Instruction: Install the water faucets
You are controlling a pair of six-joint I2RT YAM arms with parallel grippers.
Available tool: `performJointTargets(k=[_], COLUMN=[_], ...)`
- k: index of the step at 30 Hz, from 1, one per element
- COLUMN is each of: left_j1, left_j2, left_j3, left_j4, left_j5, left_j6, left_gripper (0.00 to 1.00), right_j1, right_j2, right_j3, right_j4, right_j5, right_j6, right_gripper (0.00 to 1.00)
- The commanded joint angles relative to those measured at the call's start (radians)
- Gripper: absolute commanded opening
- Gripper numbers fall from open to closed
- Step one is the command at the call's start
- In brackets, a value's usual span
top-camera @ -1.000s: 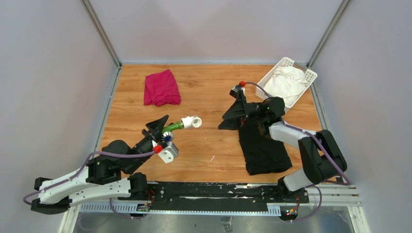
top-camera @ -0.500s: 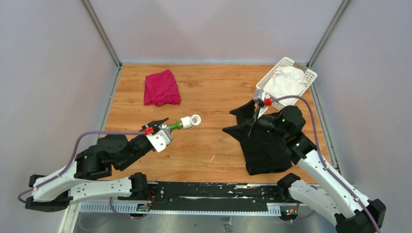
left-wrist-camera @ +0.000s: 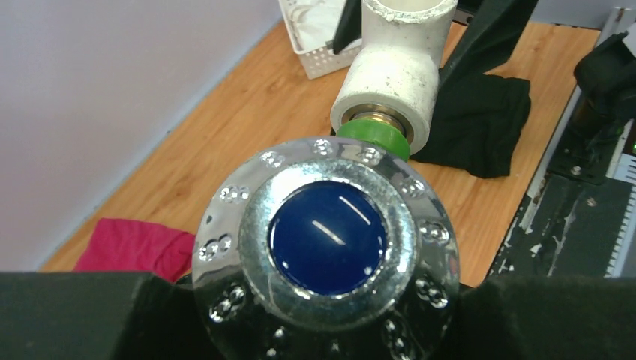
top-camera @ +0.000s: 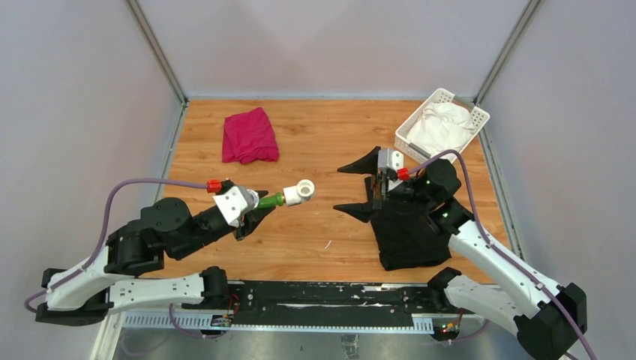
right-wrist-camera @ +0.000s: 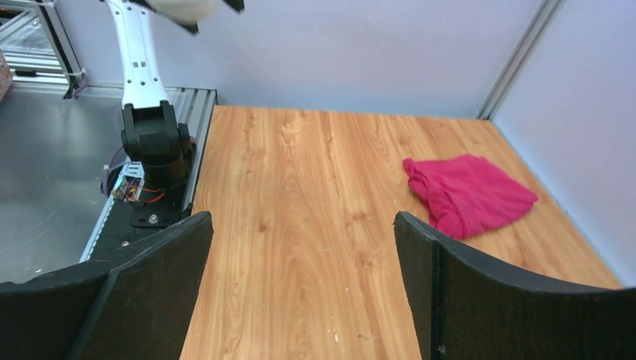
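My right gripper should rise, shift toward my left gripper, then bring its fingers around the white fitting's open end.
The green tap (top-camera: 271, 199) has its threaded end in the white pipe fitting (top-camera: 303, 190), and the two are joined in one piece. My left gripper (top-camera: 253, 207) is shut on the tap's round knob and holds the piece above the table. In the left wrist view the chrome knob with its blue centre (left-wrist-camera: 328, 240) sits between the black fingers (left-wrist-camera: 82, 315). The green neck (left-wrist-camera: 373, 139) and the white fitting (left-wrist-camera: 394, 71) point away. My right gripper (top-camera: 358, 187) is wide open and empty, facing the fitting from the right. Its view (right-wrist-camera: 304, 300) shows only bare wood between the fingers.
A red cloth (top-camera: 250, 135) lies at the back left and also shows in the right wrist view (right-wrist-camera: 469, 191). A black cloth (top-camera: 409, 232) lies under the right arm. A white basket (top-camera: 411, 127) holding a white cloth (top-camera: 442, 124) stands at the back right.
My left wrist has rolled over with the tap and fitting, carrying them slightly right. My right arm has swung round, and its gripper has stayed wide open, facing the fitting.
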Motion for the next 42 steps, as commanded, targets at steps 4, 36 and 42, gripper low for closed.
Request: performJointTargets(k=[4,36,42], left_j1=[0.002,0.002,0.003], left_j2=[-0.008,0.003,0.006], left_j3=[-0.029,-0.126,-0.131], left_j4=[0.037,0.149,0.153], left_j5=[0.055,0.053,0.044], left_j6=[-0.1,-0.077,-0.076], left_gripper=[0.0,0.0,0.0], right_j1=[0.034,0.201,0.208], right_j2=[0.057,0.269,0.277], right_j3=[0.104,0.233,0.25], right_j4=[0.079,0.265,0.227], right_j5=[-0.082,-0.19,-0.204], right_j6=[-0.021,0.314,0.315], right_gripper=[0.97,0.69,0.47])
